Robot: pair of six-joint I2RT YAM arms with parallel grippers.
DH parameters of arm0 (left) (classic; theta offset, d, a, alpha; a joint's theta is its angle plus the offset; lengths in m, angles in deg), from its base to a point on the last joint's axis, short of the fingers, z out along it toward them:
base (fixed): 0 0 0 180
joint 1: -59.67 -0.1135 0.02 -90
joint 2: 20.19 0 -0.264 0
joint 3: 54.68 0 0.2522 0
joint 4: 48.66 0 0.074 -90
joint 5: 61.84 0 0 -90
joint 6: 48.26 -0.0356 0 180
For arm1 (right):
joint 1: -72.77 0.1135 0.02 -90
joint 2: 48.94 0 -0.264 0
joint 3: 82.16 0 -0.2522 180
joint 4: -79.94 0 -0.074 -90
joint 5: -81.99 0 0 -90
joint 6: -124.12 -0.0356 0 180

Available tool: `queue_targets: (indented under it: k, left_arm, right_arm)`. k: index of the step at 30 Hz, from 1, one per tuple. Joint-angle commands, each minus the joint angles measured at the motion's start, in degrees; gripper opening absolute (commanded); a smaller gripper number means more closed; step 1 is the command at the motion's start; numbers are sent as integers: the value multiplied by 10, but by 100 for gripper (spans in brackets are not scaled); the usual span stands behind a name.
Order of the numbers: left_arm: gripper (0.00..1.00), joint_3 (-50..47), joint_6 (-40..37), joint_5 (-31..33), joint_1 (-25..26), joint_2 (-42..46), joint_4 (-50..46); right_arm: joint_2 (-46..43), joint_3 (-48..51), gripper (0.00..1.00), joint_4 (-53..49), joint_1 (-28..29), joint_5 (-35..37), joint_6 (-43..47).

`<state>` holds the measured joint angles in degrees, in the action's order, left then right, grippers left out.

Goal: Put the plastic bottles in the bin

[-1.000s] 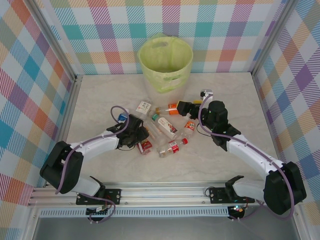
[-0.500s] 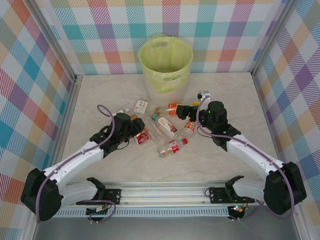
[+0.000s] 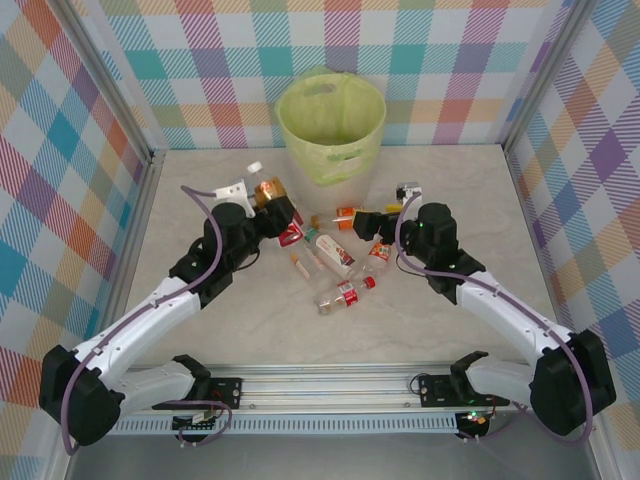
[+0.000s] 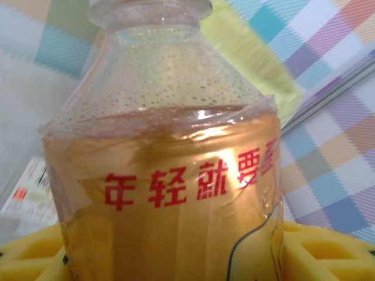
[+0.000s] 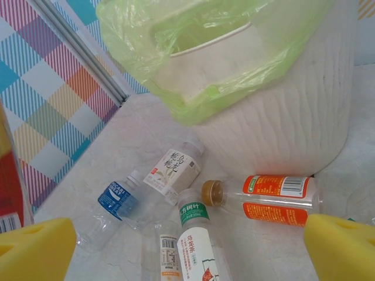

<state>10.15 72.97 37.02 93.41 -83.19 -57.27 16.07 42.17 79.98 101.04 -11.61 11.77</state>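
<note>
My left gripper will go up and move outward over the bin's lined opening (image 3: 334,112) to let go of the plastic bottle, because the bin's rim is high above the table.
My left gripper (image 3: 275,213) hangs above the table, left of and in front of the bin (image 3: 330,125), and is shut on a clear plastic bottle (image 4: 170,175) with a gold and red label. That bottle sits between the yellow pads (image 4: 29,257). My right gripper (image 3: 375,222) is open and high over the heap of plastic bottles. Between and beyond its pads (image 5: 343,246) lie an orange-labelled bottle (image 5: 275,199), a white-labelled one (image 5: 173,167), a blue-labelled one (image 5: 117,199) and a green-banded one (image 5: 202,246). A red-labelled bottle (image 3: 345,295) lies nearer the arms.
The bin is cream-white with a yellow-green bag liner (image 5: 193,64) and stands at the back centre. Checked walls (image 3: 60,200) and metal posts (image 3: 140,220) close in the table on three sides. Bare tabletop (image 3: 470,190) lies right of the bottles.
My left arm has lifted its bottle off the table and carried it back toward the bin. The right gripper stays open and has hardly moved.
</note>
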Motion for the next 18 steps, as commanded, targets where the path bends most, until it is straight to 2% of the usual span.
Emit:
queue_targets:
  k: [1, 8, 10, 15, 18]
  left_arm:
    - [58, 66, -83, -9, 5, -17, 62]
    - [57, 177, -179, 5, 5, -120, 85]
    - [56, 204, -189, 9, -1, -152, 85]
    - [57, 295, -220, -26, -14, -212, 65]
    - [56, 374, -206, -34, -19, -259, 17]
  right_arm:
    - [-23, 1, 100, -6, 4, 6, 5]
    - [-36, 6, 100, -9, 4, 10, -1]
    - [-39, 6, 100, -11, 3, 10, -2]
    - [-58, 9, 100, -22, 4, 15, -3]
    - [-66, 18, 100, -16, 4, 18, -13]
